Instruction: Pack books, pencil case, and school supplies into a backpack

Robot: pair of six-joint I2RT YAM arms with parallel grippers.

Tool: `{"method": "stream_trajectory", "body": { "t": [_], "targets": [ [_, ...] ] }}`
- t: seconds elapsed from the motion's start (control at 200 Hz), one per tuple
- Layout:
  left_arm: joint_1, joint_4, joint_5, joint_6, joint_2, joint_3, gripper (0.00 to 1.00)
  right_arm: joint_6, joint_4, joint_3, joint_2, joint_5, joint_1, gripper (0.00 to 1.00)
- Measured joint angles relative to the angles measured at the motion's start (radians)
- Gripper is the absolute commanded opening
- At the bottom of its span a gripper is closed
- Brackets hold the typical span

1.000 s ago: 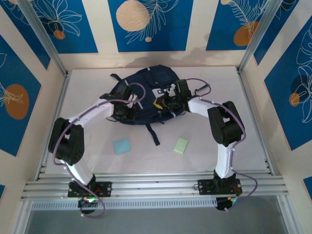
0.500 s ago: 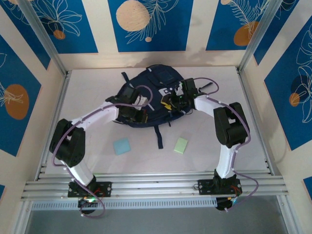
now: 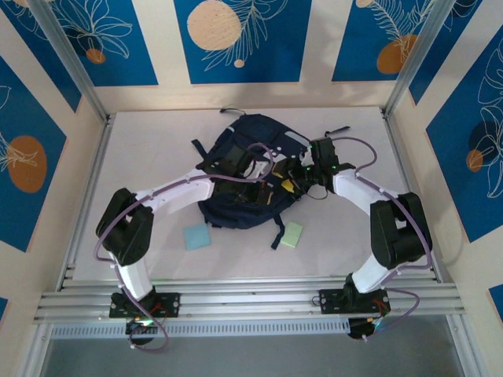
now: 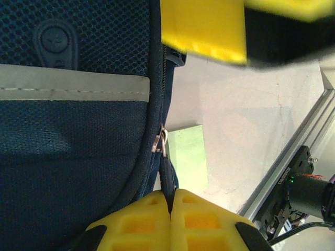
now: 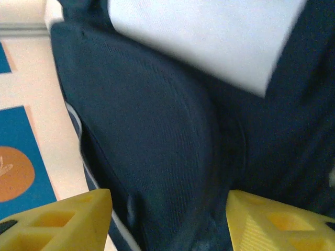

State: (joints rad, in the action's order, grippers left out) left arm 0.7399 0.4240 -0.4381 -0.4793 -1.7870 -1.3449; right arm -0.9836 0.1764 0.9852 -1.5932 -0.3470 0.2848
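The dark zipper pull is in my left gripper, and the pale stripe that runs straight across the backpack ends at the seam near it. I need to drag the zipper pull away from that stripe next and let go of it.
The navy backpack lies mid-table, its pale stripe plain in the left wrist view. My left gripper is shut on the backpack's dark zipper pull, just below the metal slider. My right gripper stands open, its yellow fingers wide apart over the backpack's dark fabric. A pale green pad lies by the backpack's near right edge. A light blue pad lies near left. The books and pencil case are out of view.
Patterned walls and aluminium posts box in the table on three sides. A rail frame runs along the near edge. A backpack strap trails beside the green pad. One right-gripper finger hangs close above the zipper.
The backpack has slid toward the near right, carried with my left gripper. My right gripper has gone from shut to open and moved right with it.
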Motion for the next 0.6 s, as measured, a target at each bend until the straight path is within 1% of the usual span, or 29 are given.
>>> {"method": "stream_trajectory", "body": {
  "t": [0.18,0.31,0.395,0.45,0.475,0.515,0.6],
  "targets": [
    [0.000,-0.018,0.000,-0.002,-0.002,-0.001,0.00,0.031,0.106,-0.015,0.082,0.028,0.006,0.61],
    [0.000,-0.023,0.000,-0.002,-0.002,0.000,0.00,0.025,0.093,-0.026,0.100,0.027,0.015,0.59],
    [0.000,-0.024,0.000,-0.001,-0.002,0.002,0.00,0.005,0.056,-0.031,0.083,0.031,0.036,0.55],
    [0.000,-0.025,0.000,-0.001,-0.002,0.007,0.00,-0.021,0.012,-0.038,0.065,0.038,0.046,0.47],
    [0.000,-0.027,0.000,-0.001,-0.002,0.010,0.00,-0.027,-0.006,-0.041,0.056,0.039,0.051,0.41],
    [0.000,-0.030,0.002,-0.001,-0.001,0.017,0.00,-0.054,-0.036,-0.045,0.039,0.044,0.058,0.29],
    [0.000,-0.038,0.010,-0.001,0.000,0.035,0.00,-0.063,-0.047,-0.045,0.005,0.053,0.068,0.07]
  ]
}}
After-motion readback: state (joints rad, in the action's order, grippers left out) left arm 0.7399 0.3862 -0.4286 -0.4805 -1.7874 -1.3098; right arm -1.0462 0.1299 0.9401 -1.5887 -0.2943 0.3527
